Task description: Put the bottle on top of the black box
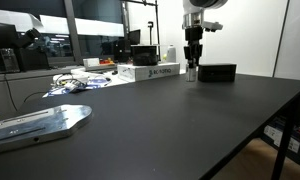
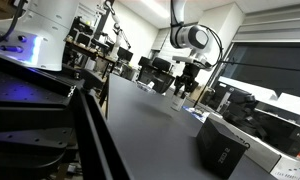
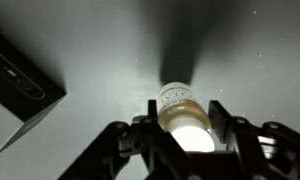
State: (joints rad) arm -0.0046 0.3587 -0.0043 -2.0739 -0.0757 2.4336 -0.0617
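My gripper should lift the bottle over the black box and then move down onto its top.
The bottle is small and translucent with a pale cap and sits between my gripper's two fingers, which press on both of its sides. In an exterior view my gripper points straight down a little above the table, with the bottle at its tips. The black box lies on the table just beside it, a short gap apart. In the wrist view the black box is at the upper left. In the other exterior view the gripper is at mid-distance over the table and the bottle is plainly visible at its fingertips.
A long white box with dark lettering and a white jug stand on the other side of the gripper. A flat metal plate lies near the front. A dark boxy object sits in the foreground. The table edge runs diagonally.
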